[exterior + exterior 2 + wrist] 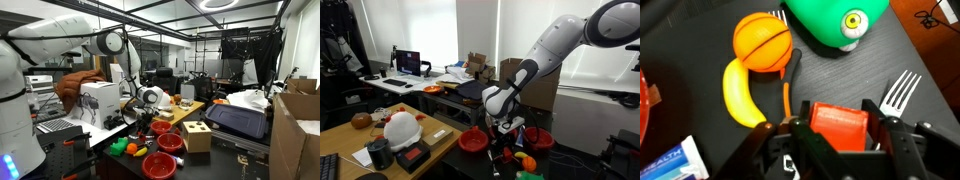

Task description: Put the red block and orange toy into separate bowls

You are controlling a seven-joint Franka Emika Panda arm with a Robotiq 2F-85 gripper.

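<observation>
I should lift the block outward, over the rim of the empty red bowl by the wooden box, then lower and release it.
In the wrist view my gripper (pixel 836 128) has a finger against each side of the red block (pixel 840 122) on the dark table. The orange toy (pixel 762 42), a ball with dark seams, lies beyond the block and apart from it. A red rim at the left edge is part of a bowl (pixel 645 100). In an exterior view, red bowls (pixel 170 142) (pixel 159 165) sit near the table's end, with the gripper (pixel 143 124) low beside them. Bowls (pixel 472 140) (pixel 542 138) flank the gripper (pixel 503 136) in an exterior view.
A yellow banana piece (pixel 738 92) touches the orange toy. A green toy with an eye (pixel 830 22) lies behind it. A white fork (pixel 898 95) lies beside the block. The orange-and-black handle of a pair of pliers (pixel 788 85) runs toward the gripper. A tan wooden box (pixel 196 135) stands by the bowls.
</observation>
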